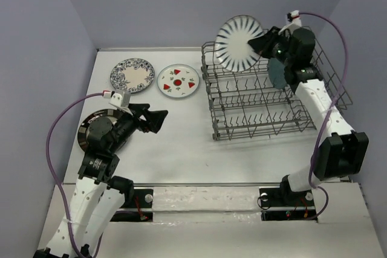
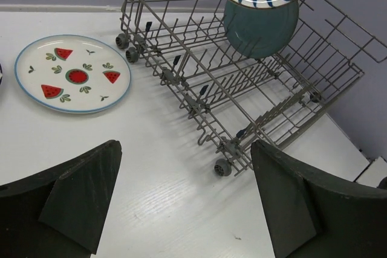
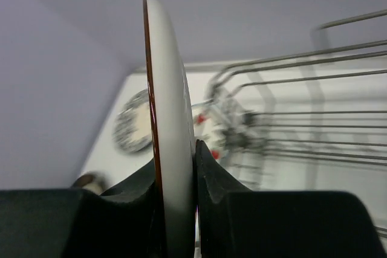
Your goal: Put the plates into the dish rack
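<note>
The rack's wires stand (image 1: 260,80) empty beside the teal-grey plate, so the robot's right gripper needs to turn next and then lower the striped plate into the rack there.
My right gripper (image 1: 261,41) is shut on the edge of the blue-white radial-striped plate (image 1: 239,41) and holds it upright above the back left of the wire dish rack (image 1: 266,126). In the right wrist view the plate (image 3: 172,101) shows edge-on between my pads, gripper (image 3: 176,155). The teal-grey plate (image 1: 278,72) stands in the rack's back right. The fruit-marked plate (image 1: 178,81) and the floral plate (image 1: 132,74) lie flat on the table. The dark silver-rimmed plate (image 1: 91,126) lies partly under my left arm. My left gripper (image 1: 158,119) is open and empty above the table.
In the left wrist view, gripper (image 2: 184,146), the rack (image 2: 199,89) has small wheels at its near corner, with the fruit plate (image 2: 72,74) to its left and the teal plate (image 2: 261,25) behind. Grey walls enclose the table on three sides.
</note>
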You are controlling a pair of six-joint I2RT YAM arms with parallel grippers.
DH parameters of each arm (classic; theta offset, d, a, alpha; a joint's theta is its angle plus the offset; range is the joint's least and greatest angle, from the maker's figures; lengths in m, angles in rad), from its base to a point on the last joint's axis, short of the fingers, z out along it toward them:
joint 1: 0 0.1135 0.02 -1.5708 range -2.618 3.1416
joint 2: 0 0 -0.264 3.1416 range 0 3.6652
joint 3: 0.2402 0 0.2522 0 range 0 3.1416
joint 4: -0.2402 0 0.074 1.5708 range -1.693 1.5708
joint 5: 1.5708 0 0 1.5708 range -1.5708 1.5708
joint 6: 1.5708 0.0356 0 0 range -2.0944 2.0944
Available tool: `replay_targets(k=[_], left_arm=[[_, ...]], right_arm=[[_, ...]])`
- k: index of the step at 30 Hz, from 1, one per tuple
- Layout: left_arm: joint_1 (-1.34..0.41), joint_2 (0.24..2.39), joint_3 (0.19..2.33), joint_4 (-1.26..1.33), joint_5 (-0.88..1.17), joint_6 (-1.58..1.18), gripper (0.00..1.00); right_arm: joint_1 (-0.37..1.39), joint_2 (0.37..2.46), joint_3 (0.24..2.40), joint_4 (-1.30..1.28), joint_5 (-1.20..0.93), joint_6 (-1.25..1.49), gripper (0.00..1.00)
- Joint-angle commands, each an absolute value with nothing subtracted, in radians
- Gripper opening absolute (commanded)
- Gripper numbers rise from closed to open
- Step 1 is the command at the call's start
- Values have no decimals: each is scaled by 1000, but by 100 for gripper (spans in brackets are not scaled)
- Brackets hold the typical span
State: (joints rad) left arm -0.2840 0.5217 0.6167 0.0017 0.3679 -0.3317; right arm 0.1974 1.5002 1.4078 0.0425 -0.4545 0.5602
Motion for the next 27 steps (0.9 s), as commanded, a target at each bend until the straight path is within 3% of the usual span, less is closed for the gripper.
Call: replay_targets(k=[1,10,18,27], left_arm=[[-317,517,612,-20,342,-256,99],[-406,506,614,-40,339,-247,99],[-449,514,614,-46,325,-244,99],[-453,518,614,-48,313,-247,99]], right_arm=[[95,1471,1520,-67,-107,307,7],[52,1557,1582,-35,166,-132,7],[52,1629,1575,-14,178,-294,7],[52,1697,1537,-15,117,-262,7]])
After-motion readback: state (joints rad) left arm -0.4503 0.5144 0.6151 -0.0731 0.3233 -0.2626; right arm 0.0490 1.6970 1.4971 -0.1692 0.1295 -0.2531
